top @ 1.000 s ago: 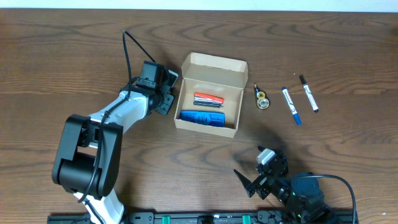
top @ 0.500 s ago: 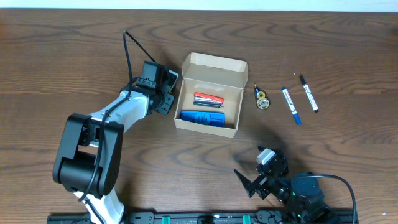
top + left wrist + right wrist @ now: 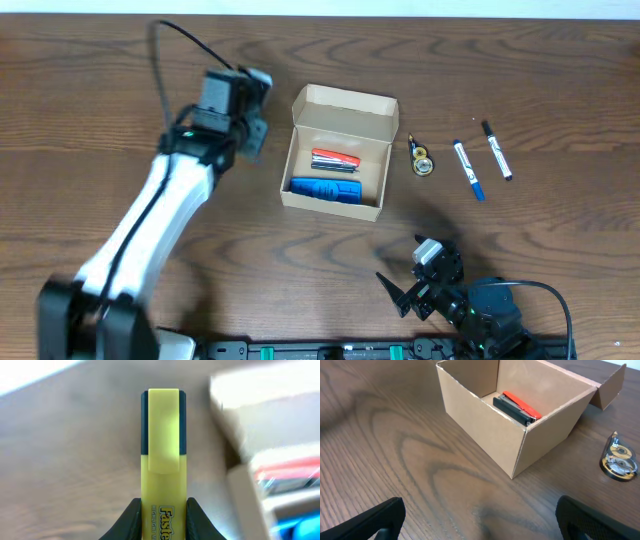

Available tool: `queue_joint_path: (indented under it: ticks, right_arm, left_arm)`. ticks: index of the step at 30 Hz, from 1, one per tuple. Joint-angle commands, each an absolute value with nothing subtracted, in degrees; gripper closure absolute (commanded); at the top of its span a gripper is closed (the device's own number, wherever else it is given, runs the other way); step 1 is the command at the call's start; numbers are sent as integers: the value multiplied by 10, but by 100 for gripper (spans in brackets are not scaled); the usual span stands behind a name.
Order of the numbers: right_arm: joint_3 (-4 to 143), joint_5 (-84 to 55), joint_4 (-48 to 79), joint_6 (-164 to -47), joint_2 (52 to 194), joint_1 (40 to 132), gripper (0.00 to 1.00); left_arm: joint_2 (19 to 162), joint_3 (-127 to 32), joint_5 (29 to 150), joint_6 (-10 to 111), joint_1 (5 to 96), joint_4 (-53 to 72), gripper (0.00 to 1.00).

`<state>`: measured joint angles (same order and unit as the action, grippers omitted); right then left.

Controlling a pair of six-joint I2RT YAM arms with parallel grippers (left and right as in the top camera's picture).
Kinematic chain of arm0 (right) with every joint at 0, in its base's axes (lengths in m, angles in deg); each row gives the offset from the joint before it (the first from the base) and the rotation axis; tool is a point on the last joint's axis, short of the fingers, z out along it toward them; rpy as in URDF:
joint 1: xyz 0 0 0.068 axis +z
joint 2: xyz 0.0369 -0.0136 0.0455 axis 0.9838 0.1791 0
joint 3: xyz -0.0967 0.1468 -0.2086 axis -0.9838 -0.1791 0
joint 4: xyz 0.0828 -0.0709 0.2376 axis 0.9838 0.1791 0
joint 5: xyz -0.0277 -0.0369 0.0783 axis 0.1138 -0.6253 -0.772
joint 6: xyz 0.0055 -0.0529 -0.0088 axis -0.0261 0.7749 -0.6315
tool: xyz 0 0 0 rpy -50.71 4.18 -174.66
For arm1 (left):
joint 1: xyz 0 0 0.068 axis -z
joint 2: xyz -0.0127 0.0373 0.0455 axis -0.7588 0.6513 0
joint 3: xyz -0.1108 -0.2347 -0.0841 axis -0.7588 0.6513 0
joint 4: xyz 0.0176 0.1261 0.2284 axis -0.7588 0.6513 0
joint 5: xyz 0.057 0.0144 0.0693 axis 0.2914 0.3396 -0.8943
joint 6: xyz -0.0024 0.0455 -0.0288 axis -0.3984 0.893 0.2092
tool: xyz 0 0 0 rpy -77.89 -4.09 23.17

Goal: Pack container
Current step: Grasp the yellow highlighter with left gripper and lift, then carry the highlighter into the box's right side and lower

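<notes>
The container's bottom there lies bare, so next I will swing my left gripper to the right in the overhead view and down over the container's end by the tape dispenser.
The container (image 3: 335, 150) is an open tan cardboard box with its lid flap folded back. Inside lie a red-and-black stapler (image 3: 334, 160) and a blue item (image 3: 326, 189). My left gripper (image 3: 161, 510) is shut on a yellow highlighter (image 3: 162, 445) with a dark cap, raised above the table just left of the container (image 3: 260, 420). In the overhead view the left gripper (image 3: 248, 120) hides the highlighter. My right gripper (image 3: 480, 522) stands wide open low over the table, in front of the container (image 3: 485, 420), with nothing between its fingers. It also shows at the front edge in the overhead view (image 3: 425, 285).
Right of the container lie a small tape dispenser (image 3: 422, 160), a blue marker (image 3: 468, 170) and a black marker (image 3: 496, 150). The tape dispenser (image 3: 619, 457) also shows in the right wrist view. The left arm's cable loops over the table's back left.
The left gripper closed on the highlighter beside the container's left wall, and the arm has lifted it up off the table. The right arm has not moved.
</notes>
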<state>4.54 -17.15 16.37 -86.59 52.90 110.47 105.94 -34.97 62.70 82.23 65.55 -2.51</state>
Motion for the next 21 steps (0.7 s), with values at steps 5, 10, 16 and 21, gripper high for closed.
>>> queue_joint_path:
  ticks: [5, 10, 16, 21]
  right_arm:
    - [43, -170, 164, -873, 526, 1110, 1]
    - [43, -170, 164, -873, 526, 1110, 1]
    - [43, -170, 164, -873, 526, 1110, 1]
    - [43, -170, 164, -873, 526, 1110, 1]
  left_arm:
    - [984, -364, 622, 691, 728, -18, 94]
    - [1001, -364, 617, 605, 824, -21, 94]
    - [1044, -364, 568, 537, 916, -39, 94]
    - [1095, -364, 568, 471, 952, -60, 94]
